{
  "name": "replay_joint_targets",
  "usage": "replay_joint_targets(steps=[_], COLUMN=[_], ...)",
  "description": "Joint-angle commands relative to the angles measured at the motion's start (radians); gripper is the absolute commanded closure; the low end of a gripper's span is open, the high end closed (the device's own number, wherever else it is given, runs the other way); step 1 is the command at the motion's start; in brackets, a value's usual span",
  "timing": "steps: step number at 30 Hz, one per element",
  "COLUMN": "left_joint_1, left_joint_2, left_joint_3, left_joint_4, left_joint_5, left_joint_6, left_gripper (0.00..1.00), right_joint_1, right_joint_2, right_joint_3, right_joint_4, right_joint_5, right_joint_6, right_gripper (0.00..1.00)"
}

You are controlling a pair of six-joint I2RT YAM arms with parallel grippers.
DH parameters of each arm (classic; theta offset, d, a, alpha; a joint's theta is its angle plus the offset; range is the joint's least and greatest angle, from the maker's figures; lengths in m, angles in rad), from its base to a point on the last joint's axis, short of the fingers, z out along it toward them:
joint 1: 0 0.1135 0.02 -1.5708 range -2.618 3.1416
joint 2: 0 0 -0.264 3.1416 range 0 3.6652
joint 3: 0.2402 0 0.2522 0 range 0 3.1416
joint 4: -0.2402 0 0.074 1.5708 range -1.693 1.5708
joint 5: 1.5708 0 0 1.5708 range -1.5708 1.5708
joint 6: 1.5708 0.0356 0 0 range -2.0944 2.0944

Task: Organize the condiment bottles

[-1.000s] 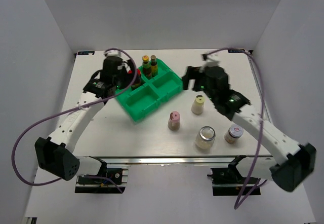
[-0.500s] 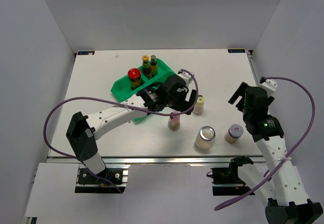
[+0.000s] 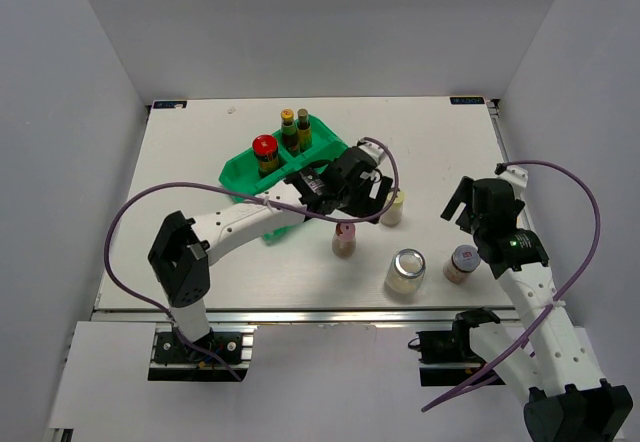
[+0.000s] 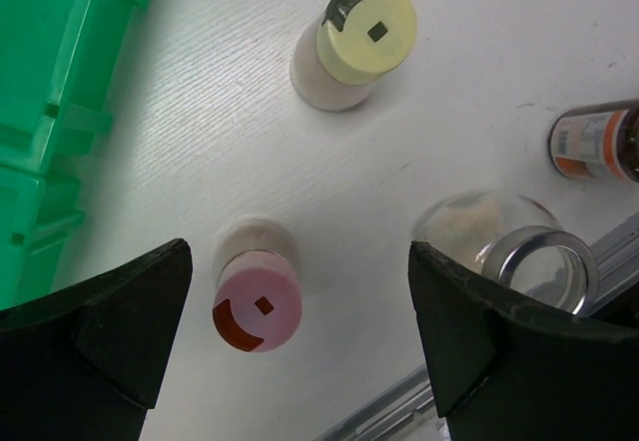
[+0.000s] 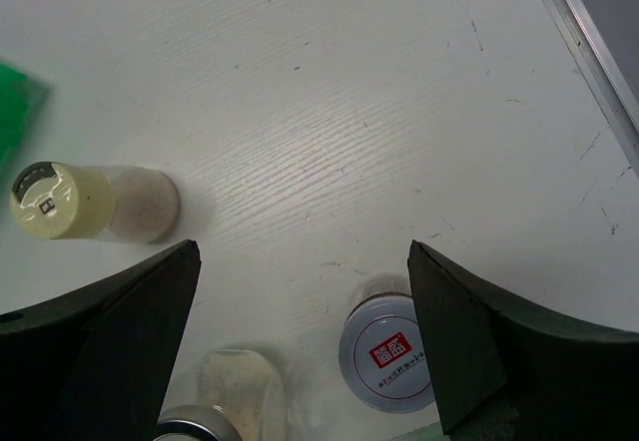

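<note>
My left gripper has one fingertip nearer the pink lid, which sits low. Next I will lower my left gripper and pull it back until both fingertips are on either side of that lid.
The red-capped dark jar (image 3: 264, 152) and two slim dark sauce bottles (image 3: 295, 130) stand in the green tray (image 3: 240, 175). The pink-lidded shaker (image 3: 344, 239), yellow-lidded shaker (image 3: 394, 206), silver-lidded clear jar (image 3: 405, 271) and grey-lidded red-label jar (image 3: 462, 262) stand on the table. My left gripper (image 3: 366, 196) is open and empty above the two shakers; the pink one (image 4: 258, 306) is by its left finger, the yellow one (image 4: 361, 37) beyond. My right gripper (image 3: 464, 202) is open and empty above the grey-lidded jar (image 5: 389, 353).
The tray's two near compartments are hidden under my left arm. The tray's edge shows in the left wrist view (image 4: 50, 82). The table's right edge rail (image 5: 589, 42) runs close to my right gripper. The clear jar (image 5: 215, 401) stands left of the grey-lidded jar.
My left arm has swung from the tray's left side across to above the shakers. My right arm has drawn back from the tray to the right, above the grey-lidded jar.
</note>
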Motion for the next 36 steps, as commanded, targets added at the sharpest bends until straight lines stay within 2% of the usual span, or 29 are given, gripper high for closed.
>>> replay_joint_targets(steps=[1,5,15,22,29,36], left_joint_1=[-0.013,-0.013,-0.013,-0.013,-0.013,-0.013], left_joint_2=[-0.054,-0.078,-0.048,-0.035,0.007,0.021], left_joint_3=[-0.061,-0.115,-0.187,-0.204,-0.158,-0.142], left_joint_4=[-0.04,-0.082,-0.057,-0.029,-0.02,-0.042], left_joint_5=[-0.061,-0.139,-0.06,-0.054,-0.04,-0.066], left_joint_6=[-0.026,-0.101,-0.132,-0.133,-0.116,-0.142], left_gripper=[0.02,0.02,0.02,0.02,0.11,0.32], right_joint_1=[-0.005,-0.005,-0.006,-0.006,-0.006,-0.006], right_joint_2=[-0.004,-0.006,0.019,0.023,0.022,0.009], right_joint_3=[-0.011,-0.022,-0.024,-0.025,-0.028,-0.022], right_joint_4=[0.025,0.041,0.051,0.054,0.054,0.054], right_joint_5=[-0.014,-0.037,-0.045,-0.037,-0.042,-0.045], right_joint_6=[0.006,-0.006,-0.018,-0.018,-0.023,-0.023], right_gripper=[0.11,0.11,0.11,0.11,0.11,0.11])
